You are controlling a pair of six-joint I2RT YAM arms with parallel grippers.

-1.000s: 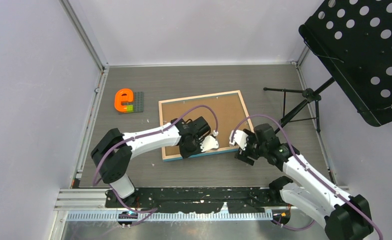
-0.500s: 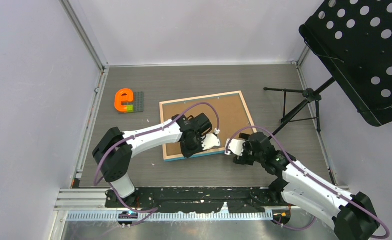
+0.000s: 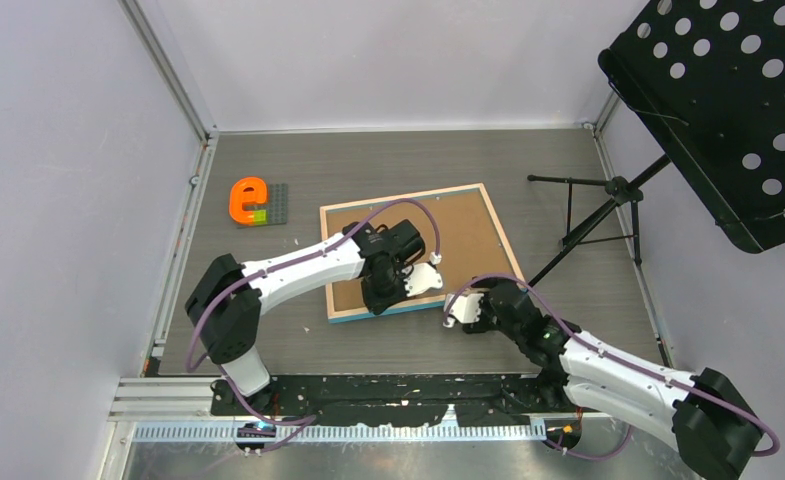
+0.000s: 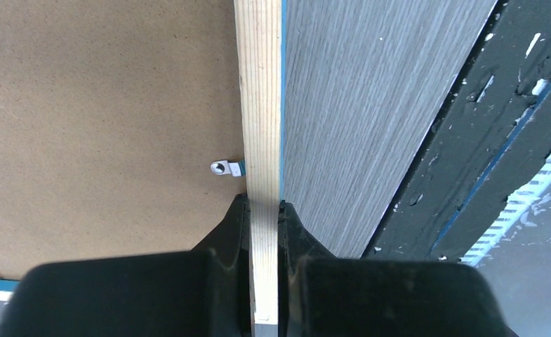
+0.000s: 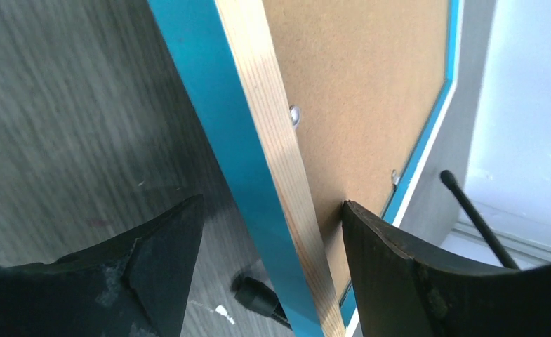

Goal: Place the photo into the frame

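Note:
My right gripper's open fingers are already on both sides of the frame's blue and wood near bar by the frame's corner, so next I should close them in place onto that bar.
The frame [image 3: 496, 236] lies back side up in the middle of the table, light wood rim showing, with a brown backing board [image 3: 458, 230] inside it. My left gripper [image 3: 378, 302] is shut on the frame's near rail [image 4: 262, 105], one finger on either face, next to a small metal clip [image 4: 227, 168]. My right gripper [image 3: 456, 300] is open at the near right corner. Its fingers [image 5: 167, 239] stand on both sides of the blue and wood rail [image 5: 272, 119] without touching it. The photo is out of view.
An orange letter "e" [image 3: 249, 198] on a grey baseplate sits at the back left. A black perforated music stand [image 3: 728, 110] overhangs the right side; its tripod legs [image 3: 588, 225] reach close to the frame's right edge. Walls close in three sides.
My right gripper has moved left and down to the frame's near right corner, so its open jaws now straddle the rail. The left gripper keeps its grip; the frame shifted slightly.

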